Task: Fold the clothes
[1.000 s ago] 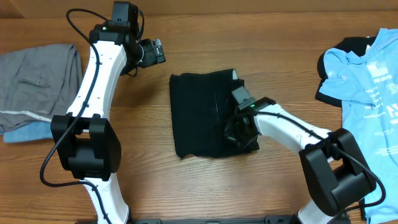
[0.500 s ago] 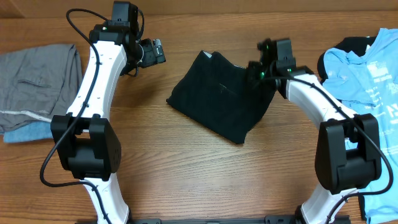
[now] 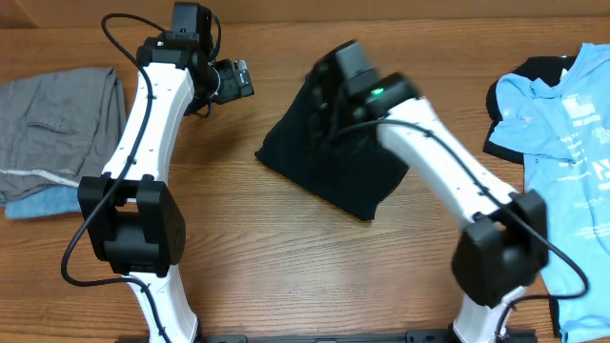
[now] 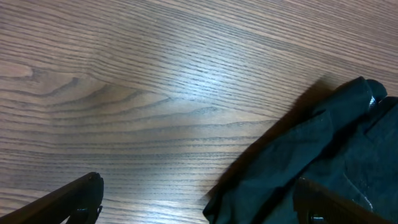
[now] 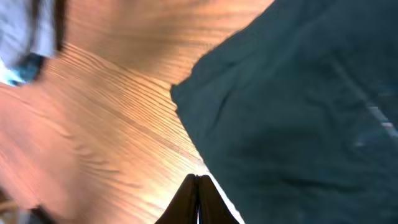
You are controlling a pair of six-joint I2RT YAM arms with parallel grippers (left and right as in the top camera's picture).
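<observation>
The bare wood at the shorts' near edge (image 3: 335, 198) leaves room, so my right gripper next needs to draw its shut fingers back toward that edge and release.
The black shorts (image 3: 334, 157) lie folded and turned at an angle in the middle of the table. They also show in the left wrist view (image 4: 311, 149) and the right wrist view (image 5: 298, 106). My right gripper (image 3: 329, 81) is blurred above the shorts' far corner. Its fingers (image 5: 198, 179) are shut and hold nothing, over the wood beside the shorts' edge. My left gripper (image 3: 238, 81) is open and empty, left of the shorts; its fingers (image 4: 199, 196) are spread wide. The light blue printed T-shirt (image 3: 562, 105) lies at the right edge.
A grey piece (image 3: 57, 119) lies at the far left on a blue piece (image 3: 43, 202). A black garment edge (image 3: 500, 143) shows under the T-shirt. Bare wood surrounds the shorts.
The shorts were dragged and turned from square to angled a second ago. Since then my right arm has swung left over the shorts to their far corner. The left arm has not moved.
</observation>
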